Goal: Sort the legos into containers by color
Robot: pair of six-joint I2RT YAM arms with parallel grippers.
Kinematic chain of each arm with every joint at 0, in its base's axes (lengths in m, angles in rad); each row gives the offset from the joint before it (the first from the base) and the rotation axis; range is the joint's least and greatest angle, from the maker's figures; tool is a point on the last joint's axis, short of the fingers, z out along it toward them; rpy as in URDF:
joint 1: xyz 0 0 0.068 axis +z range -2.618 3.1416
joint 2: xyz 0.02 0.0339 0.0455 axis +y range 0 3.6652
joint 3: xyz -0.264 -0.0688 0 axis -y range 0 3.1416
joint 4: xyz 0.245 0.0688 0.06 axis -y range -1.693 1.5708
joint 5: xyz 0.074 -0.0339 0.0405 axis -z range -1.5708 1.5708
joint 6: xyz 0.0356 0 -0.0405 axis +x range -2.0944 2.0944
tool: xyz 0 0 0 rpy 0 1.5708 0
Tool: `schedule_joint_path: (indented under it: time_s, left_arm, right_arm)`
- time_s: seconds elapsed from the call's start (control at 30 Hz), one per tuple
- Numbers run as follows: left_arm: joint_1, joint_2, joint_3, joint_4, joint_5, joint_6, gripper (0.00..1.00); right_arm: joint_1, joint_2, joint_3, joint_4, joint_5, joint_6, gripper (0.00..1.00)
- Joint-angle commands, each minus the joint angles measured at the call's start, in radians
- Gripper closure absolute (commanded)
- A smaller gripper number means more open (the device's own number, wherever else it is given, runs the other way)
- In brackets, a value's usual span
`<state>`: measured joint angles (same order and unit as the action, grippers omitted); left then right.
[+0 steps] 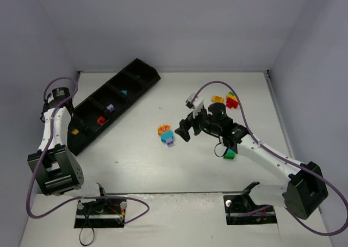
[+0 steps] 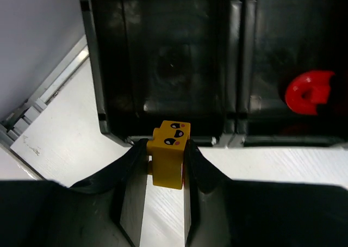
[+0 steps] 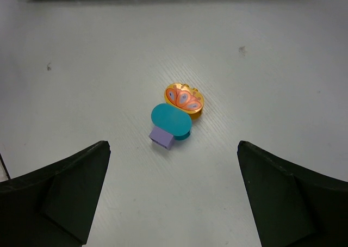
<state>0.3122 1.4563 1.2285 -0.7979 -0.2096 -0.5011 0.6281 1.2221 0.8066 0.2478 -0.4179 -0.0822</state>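
The yellow-orange lego lies beyond my right gripper to the right in the top view, clear of red legos, so my right gripper will reach outward and down onto it next.
My left gripper is shut on a yellow lego with printed eyes, held over the near rim of the end compartment of the black tray. From above, that lego shows at the tray's near end. The neighbouring containers hold a red piece, a lilac piece and a teal piece. My right gripper stands open just short of a stuck-together cluster: an orange printed lego, a teal lego and a lilac lego.
Yellow-orange, red and green legos lie in a group at the back right. Another green lego lies under my right arm. Grey walls close in the table on the left, back and right.
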Motion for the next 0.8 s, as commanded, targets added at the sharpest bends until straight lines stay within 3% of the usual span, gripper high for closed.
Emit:
schedule_joint_path:
  time_s: [0.0,0.27,0.3,0.33,0.5,0.77]
  left_arm:
    - [0.034,0.022,0.045,0.060,-0.086,-0.042,1.00]
    - [0.044,0.102,0.062,0.085,-0.114,-0.079,0.90]
    - [0.045,0.110,0.057,0.089,-0.111,-0.079,0.85]
    - [0.045,0.111,0.057,0.091,-0.111,-0.079,0.73]
    - [0.044,0.113,0.045,0.109,-0.106,-0.080,0.51]
    - [0.042,0.079,0.043,0.137,-0.036,-0.077,0.44]
  right_arm:
    - [-0.013,-0.042,0.002,0.035,0.005,0.010,0.00]
    - [-0.047,-0.073,-0.006,0.010,0.013,0.016,0.00]
    - [-0.051,-0.078,-0.009,0.010,0.017,0.019,0.00]
    - [-0.056,-0.085,-0.014,0.008,0.021,0.025,0.00]
    - [-0.091,-0.093,-0.014,-0.004,0.021,0.051,0.00]
    - [-0.156,-0.113,-0.020,-0.013,0.076,0.128,0.00]
